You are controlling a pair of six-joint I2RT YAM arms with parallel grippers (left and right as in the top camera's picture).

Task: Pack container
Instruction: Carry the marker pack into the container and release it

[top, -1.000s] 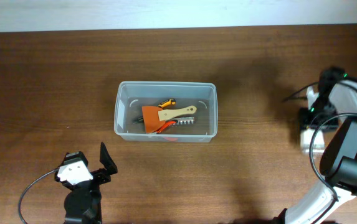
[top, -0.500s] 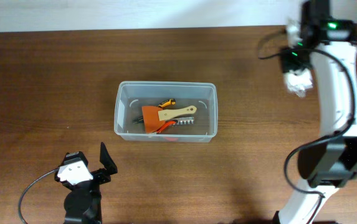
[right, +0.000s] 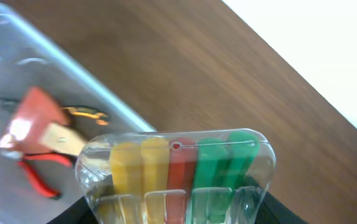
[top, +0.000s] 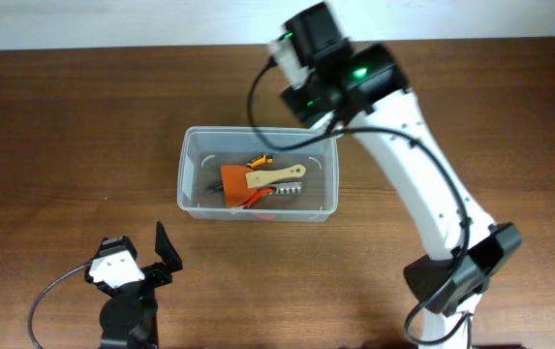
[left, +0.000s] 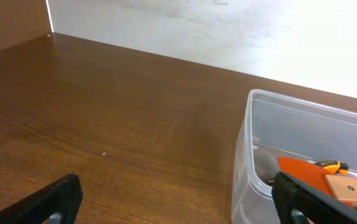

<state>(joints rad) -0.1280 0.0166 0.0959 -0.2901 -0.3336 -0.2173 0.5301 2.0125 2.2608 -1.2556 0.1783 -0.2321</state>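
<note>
My right gripper will next move back and down inside the bin's rim and release the case there, because the scraper's wooden handle (right: 66,139) is below and back of the gripper.
The container (top: 188,174), a clear rectangular bin, stands mid-table and holds an orange scraper with a wooden handle (top: 248,179), red-handled pliers (top: 253,200) and a small yellow-black tool (top: 261,159). My right gripper (top: 301,68) hovers over the bin's far right corner. In the right wrist view it (right: 175,211) is shut on a small clear case of yellow, red and green bits (right: 175,168), with the bin (right: 16,50) below and to the left. My left gripper (top: 137,267) is open and empty near the front left, and the bin (left: 247,155) lies ahead to its right.
The brown wooden table (top: 64,116) meets a white wall along its far edge (top: 112,24). The right arm's white links (top: 422,184) stretch across the right half of the table, from its base at the front right to the bin.
My right arm has swung from the table's far right side to above the bin's far right corner, carrying the clear case. The left arm has not moved.
</note>
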